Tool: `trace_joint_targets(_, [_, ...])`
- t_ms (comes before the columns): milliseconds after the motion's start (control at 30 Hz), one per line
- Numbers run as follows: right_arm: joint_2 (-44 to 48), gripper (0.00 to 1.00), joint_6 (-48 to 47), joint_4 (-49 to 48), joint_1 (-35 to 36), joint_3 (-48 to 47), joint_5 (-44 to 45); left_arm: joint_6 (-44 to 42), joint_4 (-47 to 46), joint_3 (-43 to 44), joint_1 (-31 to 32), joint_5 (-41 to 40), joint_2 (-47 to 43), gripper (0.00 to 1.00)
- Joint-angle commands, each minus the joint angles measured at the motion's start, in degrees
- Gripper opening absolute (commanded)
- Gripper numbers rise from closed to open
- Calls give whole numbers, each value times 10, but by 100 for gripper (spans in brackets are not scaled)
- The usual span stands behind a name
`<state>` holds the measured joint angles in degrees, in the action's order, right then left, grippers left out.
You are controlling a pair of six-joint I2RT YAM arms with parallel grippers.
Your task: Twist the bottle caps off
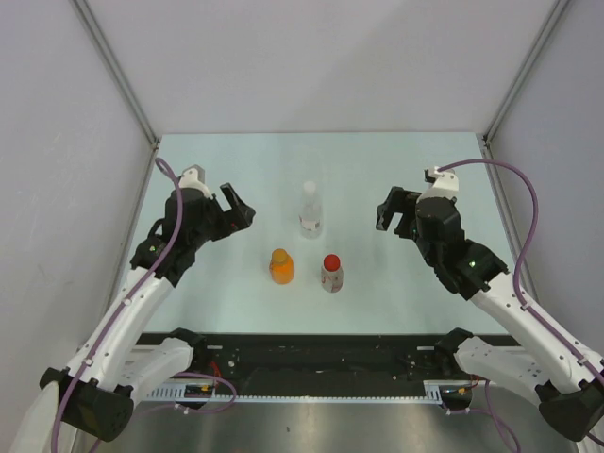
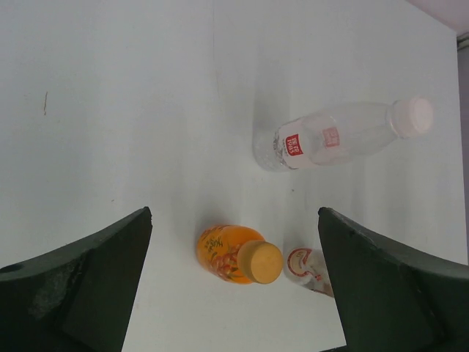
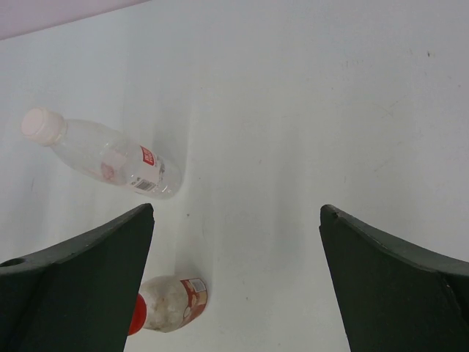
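The right gripper moves back, down and to the left in the top view next, until its fingers straddle the red cap [image 1: 331,261] [image 3: 138,315], still on its upright bottle.
Three capped bottles stand upright mid-table. The clear bottle [image 1: 310,216] with a white cap [image 1: 309,188] is farthest back; it shows in the left wrist view [image 2: 322,139] and the right wrist view [image 3: 110,158]. The squat orange bottle [image 1: 281,268] has an orange cap [image 2: 262,262]. The clear bottle with a red cap [image 1: 331,261] stands to its right [image 3: 170,302]. My left gripper [image 1: 236,208] is open and empty, left of the bottles. My right gripper [image 1: 389,213] is open and empty, right of them.
The pale table [image 1: 226,293] is enclosed by white walls on three sides. A black rail [image 1: 321,359] runs along the near edge by the arm bases.
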<state>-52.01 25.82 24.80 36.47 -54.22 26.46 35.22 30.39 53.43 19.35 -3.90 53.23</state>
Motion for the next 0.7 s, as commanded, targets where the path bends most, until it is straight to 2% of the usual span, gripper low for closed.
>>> trace_joint_targets(0, [6, 100, -10, -26, 7, 3, -2, -18, -31, 5, -2, 19, -7, 100])
trace_joint_targets(133, [10, 100, -17, -35, 11, 4, -11, -51, -80, -31, 7, 54, -39, 100])
trace_joint_targets(367, [0, 100, -45, -53, 40, 9, -54, -92, -57, -32, 82, -28, -56, 100])
trace_joint_targets(500, [-21, 100, -77, -50, 121, 10, -44, -83, -60, -56, 87, -43, -77, 100])
trace_joint_targets(667, [-64, 100, -70, -34, 228, 22, 32, -82, -64, -76, 87, -50, -99, 100])
